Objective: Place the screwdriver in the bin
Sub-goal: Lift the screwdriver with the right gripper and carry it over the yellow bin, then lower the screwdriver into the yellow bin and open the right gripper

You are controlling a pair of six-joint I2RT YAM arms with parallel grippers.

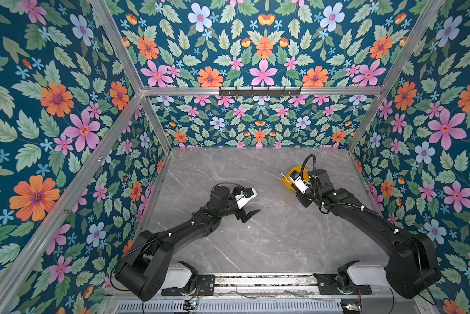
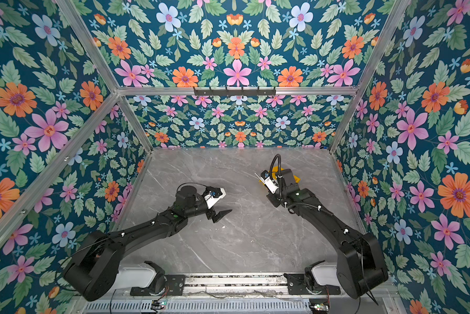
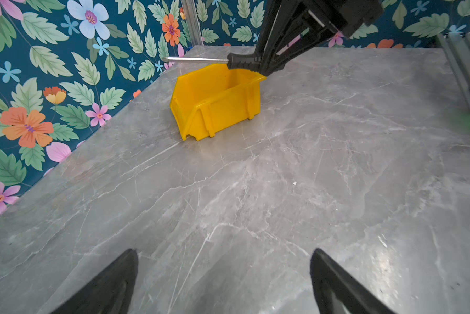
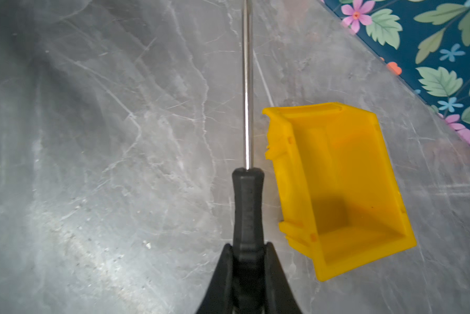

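Observation:
My right gripper moves outward and down over the yellow bin's empty inside next and releases the handle, since that bin lies below and outward of the gripper.
The yellow bin point(image 4: 296, 190) stands on the grey marble table, at the back right in both top views point(image 1: 290, 174) point(image 2: 274, 170), and it holds nothing. My right gripper point(image 4: 247, 247) is shut on the black ribbed handle of the screwdriver point(image 4: 246, 201). The screwdriver hangs level above the table, close by the bin's rim. Its thin shaft point(image 1: 285, 178) points away from the arm, past the bin's side. The left wrist view shows the handle point(image 3: 242, 64) just over the bin's far rim point(image 3: 217, 108). My left gripper point(image 3: 224, 252) hovers open and empty over mid-table point(image 1: 251, 214).
Floral walls close in the table on three sides, and the right wall runs near the bin point(image 4: 432, 68). Aluminium frame posts point(image 1: 157, 127) stand at the back corners. A metal rail point(image 1: 255, 281) carrying both arm bases runs along the front edge. A small white crumb point(image 3: 294, 183) lies mid-table.

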